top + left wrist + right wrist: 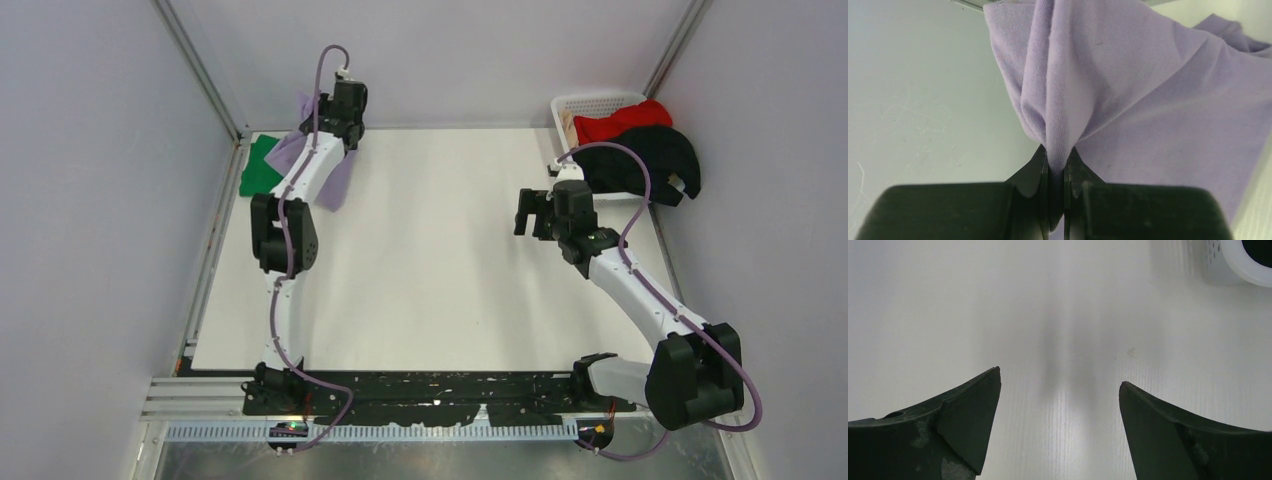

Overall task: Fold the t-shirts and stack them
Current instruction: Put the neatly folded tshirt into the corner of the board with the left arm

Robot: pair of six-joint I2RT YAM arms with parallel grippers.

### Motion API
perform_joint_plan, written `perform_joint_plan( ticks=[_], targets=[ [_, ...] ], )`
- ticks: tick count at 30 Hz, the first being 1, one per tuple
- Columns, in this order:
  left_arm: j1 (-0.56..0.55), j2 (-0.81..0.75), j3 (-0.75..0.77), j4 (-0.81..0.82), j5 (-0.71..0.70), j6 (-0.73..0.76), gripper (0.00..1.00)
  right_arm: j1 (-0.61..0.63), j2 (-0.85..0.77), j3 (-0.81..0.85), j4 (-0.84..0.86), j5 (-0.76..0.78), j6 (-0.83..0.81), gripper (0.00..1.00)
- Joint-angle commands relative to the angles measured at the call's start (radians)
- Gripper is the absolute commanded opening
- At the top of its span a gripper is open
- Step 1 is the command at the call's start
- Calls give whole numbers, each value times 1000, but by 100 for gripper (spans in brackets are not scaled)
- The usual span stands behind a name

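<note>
The green t-shirt (262, 167) is already folded for stacking. I need to move my left gripper to the left in the top view next, then down over it.
My left gripper (335, 125) is raised at the far left of the table and is shut on the lavender t-shirt (340, 180), which hangs from it in folds. In the left wrist view the gripper (1057, 157) pinches a bunched ridge of that lavender t-shirt (1148, 100). A green t-shirt (258, 166) lies folded on the table's far left corner, partly behind the arm. A red t-shirt (620, 122) and a black t-shirt (650, 160) lie in and over the basket. My right gripper (532, 212) is open and empty above bare table; its tips (1059, 382) stand wide apart.
The white lattice basket (590, 102) stands at the far right corner; its rim shows in the right wrist view (1243, 265). Grey walls and metal posts close in the table on three sides. The white table top (430, 270) lies between the arms.
</note>
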Motion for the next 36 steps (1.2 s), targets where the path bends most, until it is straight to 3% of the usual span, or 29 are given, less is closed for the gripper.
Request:
perform_joint_plan(
  ticks=[1,20,28,36],
  targets=[
    [6,-100,79,69,-6,13,0,-6,7,21,43,28,-6,95],
    [50,-116,100,0,64,-49,0,-5,0,9,58,6,-2,95],
    [136,-34,85,15,208,-61,0,-6,11,8,56,27,-10,95],
    [198,122,190,66,203,-31,1,-6,48,32,51,10,-19,95]
  ],
)
